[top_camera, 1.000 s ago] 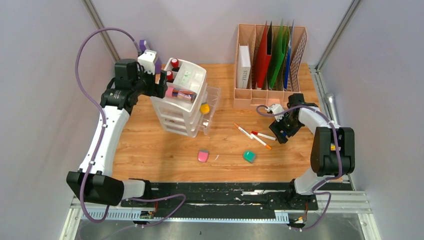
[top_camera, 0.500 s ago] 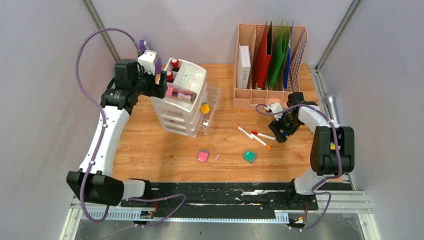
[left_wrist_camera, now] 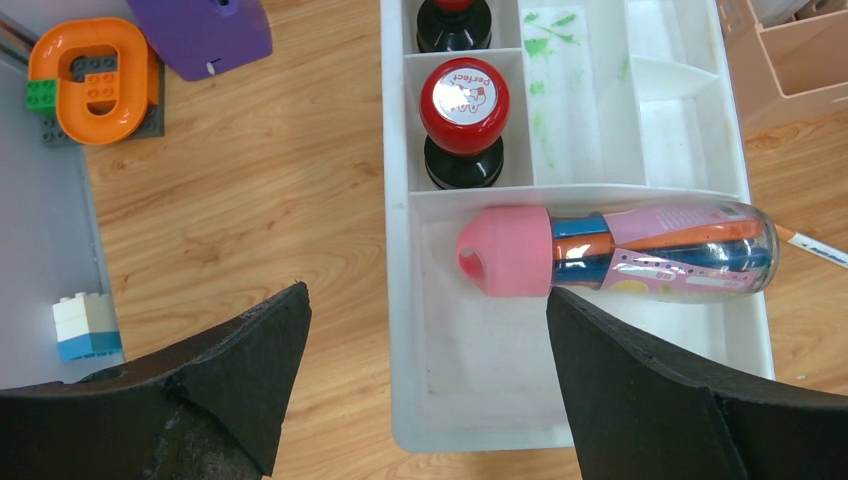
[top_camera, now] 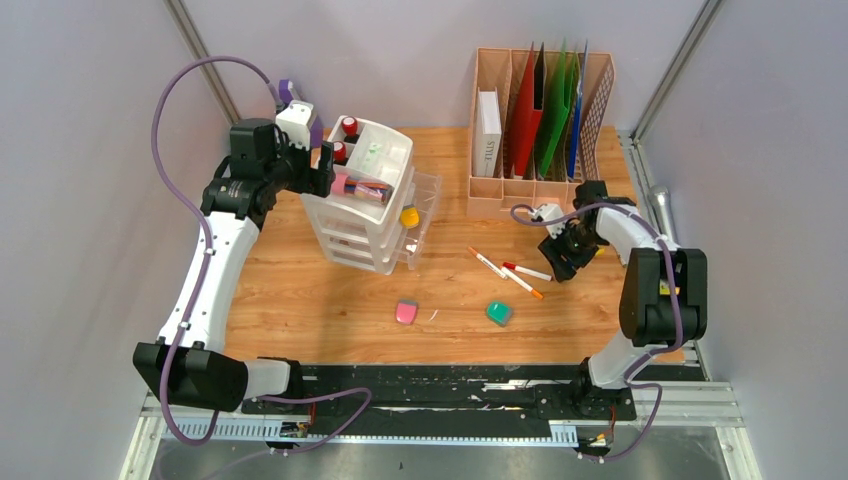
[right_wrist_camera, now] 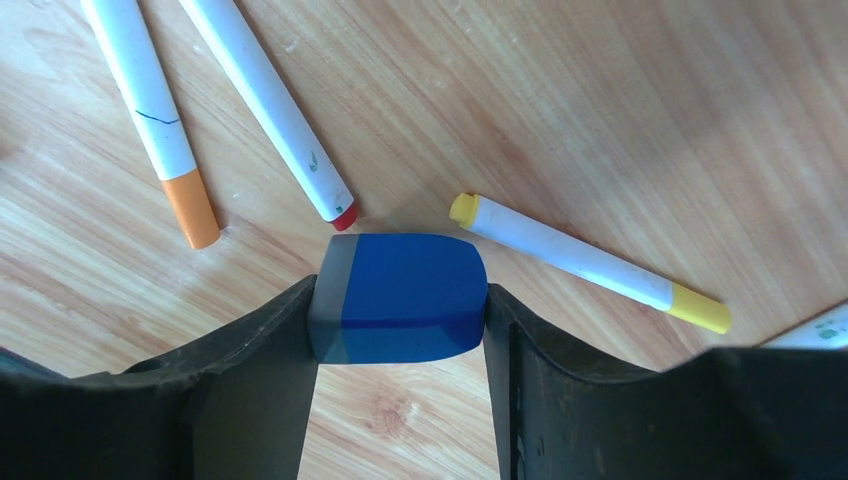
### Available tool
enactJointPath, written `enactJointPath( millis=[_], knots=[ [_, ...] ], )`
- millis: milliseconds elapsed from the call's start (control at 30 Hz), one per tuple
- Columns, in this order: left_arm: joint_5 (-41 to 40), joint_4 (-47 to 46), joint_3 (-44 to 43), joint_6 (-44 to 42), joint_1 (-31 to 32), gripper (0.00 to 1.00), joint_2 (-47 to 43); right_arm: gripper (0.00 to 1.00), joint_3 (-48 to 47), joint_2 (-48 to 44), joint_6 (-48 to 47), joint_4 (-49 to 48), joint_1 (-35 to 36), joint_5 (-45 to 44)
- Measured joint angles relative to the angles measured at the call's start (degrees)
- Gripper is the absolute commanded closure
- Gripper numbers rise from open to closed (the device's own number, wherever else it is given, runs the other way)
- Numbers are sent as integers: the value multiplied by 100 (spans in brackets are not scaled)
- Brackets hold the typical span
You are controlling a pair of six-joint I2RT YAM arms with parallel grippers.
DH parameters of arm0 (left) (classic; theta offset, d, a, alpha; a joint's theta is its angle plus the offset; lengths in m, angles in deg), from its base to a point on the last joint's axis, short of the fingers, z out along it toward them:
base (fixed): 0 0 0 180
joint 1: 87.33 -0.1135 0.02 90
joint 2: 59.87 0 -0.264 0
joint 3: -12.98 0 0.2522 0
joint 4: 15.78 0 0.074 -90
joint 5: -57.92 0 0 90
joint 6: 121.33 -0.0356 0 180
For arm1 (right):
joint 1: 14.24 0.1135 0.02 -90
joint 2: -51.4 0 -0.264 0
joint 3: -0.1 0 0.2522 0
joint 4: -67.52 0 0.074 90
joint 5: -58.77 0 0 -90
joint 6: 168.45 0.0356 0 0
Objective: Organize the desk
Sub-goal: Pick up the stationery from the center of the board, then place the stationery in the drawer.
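Next, the right gripper lifts the blue eraser away from my base, past the file organizer's front and over the open drawer's far end.
The desk (top_camera: 300, 300) is a light-brown wood-grain top. My right gripper (top_camera: 566, 258) is at the right side, shut on a blue eraser with a grey end (right_wrist_camera: 400, 300), held just above the wood (right_wrist_camera: 600, 120). Three white markers lie by it: one orange-tipped (right_wrist_camera: 150, 110), one red-tipped (right_wrist_camera: 270, 110), one with yellow ends (right_wrist_camera: 590, 262). My left gripper (top_camera: 325, 170) is open and empty over the near left corner of the white drawer unit's top tray (left_wrist_camera: 480, 400). That tray holds a pink-capped clear tube of pens (left_wrist_camera: 620, 255) and a red-topped stamp (left_wrist_camera: 463, 100).
A tan file organizer (top_camera: 540, 130) with folders and a book stands at the back right. A pink eraser (top_camera: 406, 312) and a green eraser (top_camera: 499, 313) lie near the front. A yellow object (top_camera: 409, 216) sits in the open drawer. Orange bricks (left_wrist_camera: 95, 75) and a purple item (left_wrist_camera: 200, 30) lie at the far left.
My right gripper has shifted a little toward the back of the desk with the blue eraser in it. The left arm has not moved.
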Motion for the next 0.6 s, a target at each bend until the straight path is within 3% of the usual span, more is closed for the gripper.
enactJointPath(
  millis=[333, 600],
  knots=[
    [0, -2, 2, 0, 0, 4, -15, 64, -1174, -350, 236, 658, 190, 452],
    [2, 0, 0, 4, 0, 4, -20, 65, -2511, -413, 1266, 509, 1558, 1473]
  ],
)
